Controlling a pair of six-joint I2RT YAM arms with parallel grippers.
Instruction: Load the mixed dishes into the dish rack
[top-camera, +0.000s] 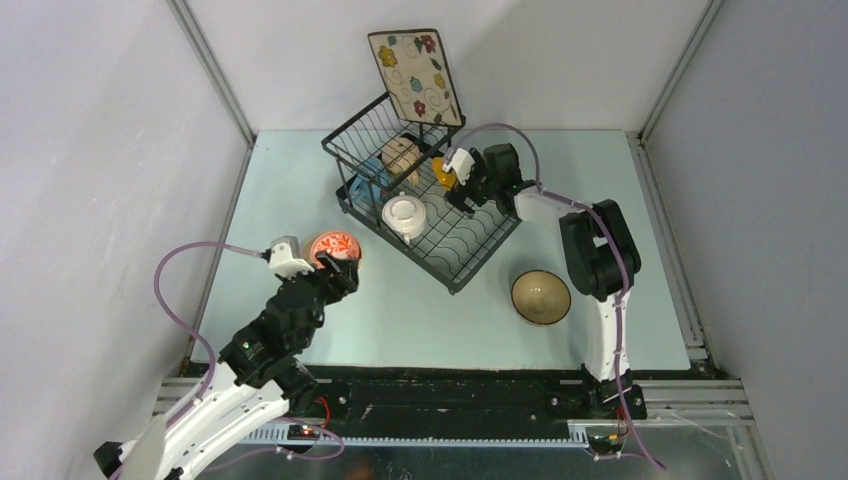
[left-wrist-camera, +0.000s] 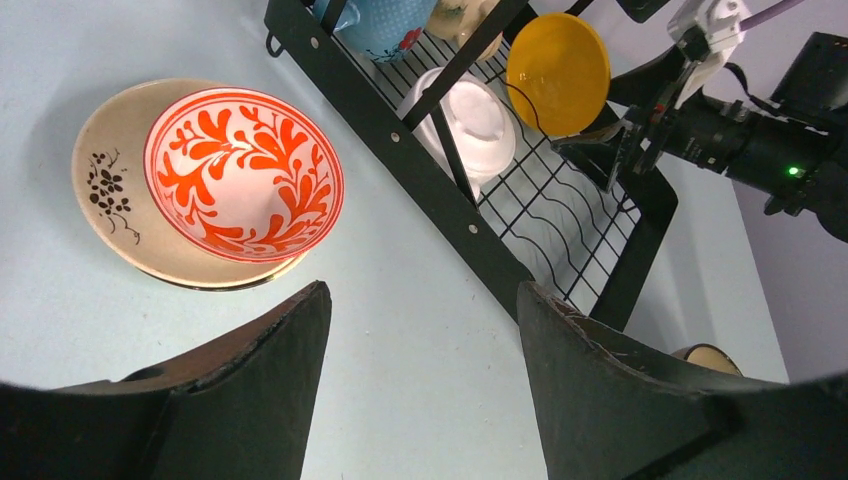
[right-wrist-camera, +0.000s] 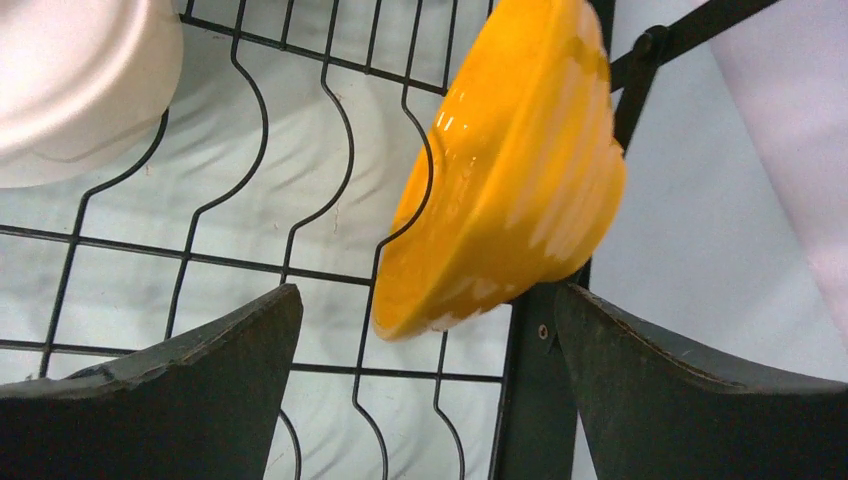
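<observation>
The tan bowl lies back, to the right in the top view. My right gripper will next move back and down onto the unracked tan bowl's rim opposite the rack.
The black dish rack (top-camera: 482, 243) stands mid-table. In it are the square floral plate (top-camera: 414, 76) standing at the back, a beige mug (top-camera: 402, 155), a blue mug (top-camera: 371, 172), the white two-handled bowl (top-camera: 405, 216) and the orange-yellow bowl (top-camera: 443, 174). In the right wrist view that orange-yellow bowl (right-wrist-camera: 510, 170) is tilted on edge against the rack frame (right-wrist-camera: 530, 400). My right gripper (right-wrist-camera: 428, 300) is open just below its rim. The red-patterned bowl (left-wrist-camera: 245, 170) sits on the cream round plate (left-wrist-camera: 105, 190) on the table. My left gripper (left-wrist-camera: 422, 300) is open and empty, just short of them.
A tan bowl (top-camera: 541, 297) sits alone on the table, right of the rack's near corner and beside the right arm's base. White walls with metal rails enclose the table on three sides.
</observation>
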